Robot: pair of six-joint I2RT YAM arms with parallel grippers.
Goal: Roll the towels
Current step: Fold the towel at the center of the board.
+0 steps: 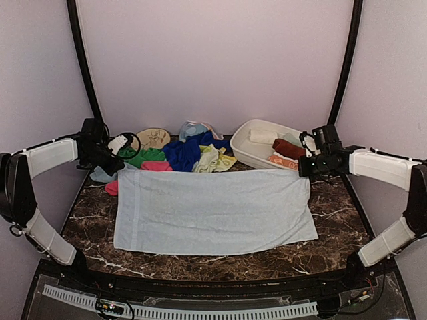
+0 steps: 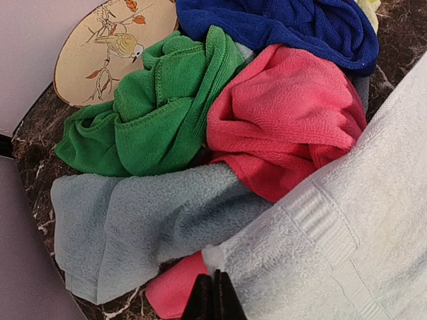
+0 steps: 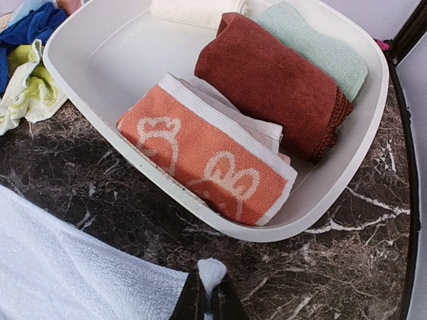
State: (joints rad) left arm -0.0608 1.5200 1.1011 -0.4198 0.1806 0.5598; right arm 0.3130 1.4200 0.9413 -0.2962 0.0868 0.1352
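Observation:
My right gripper draws the held corner back onto the middle of the towel's side (image 1: 309,213), which lies back from the gripper, next and releases, as the towel lies unfolded.
A large pale blue towel (image 1: 213,207) is held spread out over the dark marble table. My left gripper (image 2: 215,293) is shut on its far left corner, and my right gripper (image 3: 208,293) is shut on its far right corner, a tuft of cloth poking up between the fingers. Behind the far edge lies a loose heap of towels: green (image 2: 160,100), pink-red (image 2: 287,113), royal blue (image 2: 280,23), grey-blue (image 2: 133,227) and lime-yellow (image 1: 213,159).
A white oval basin (image 3: 333,193) stands at the back right, just beyond my right gripper. It holds rolled towels: rust-brown (image 3: 273,80), orange patterned (image 3: 200,153), pale green (image 3: 313,47). A round tan disc with a bird (image 2: 100,47) leans at the back left.

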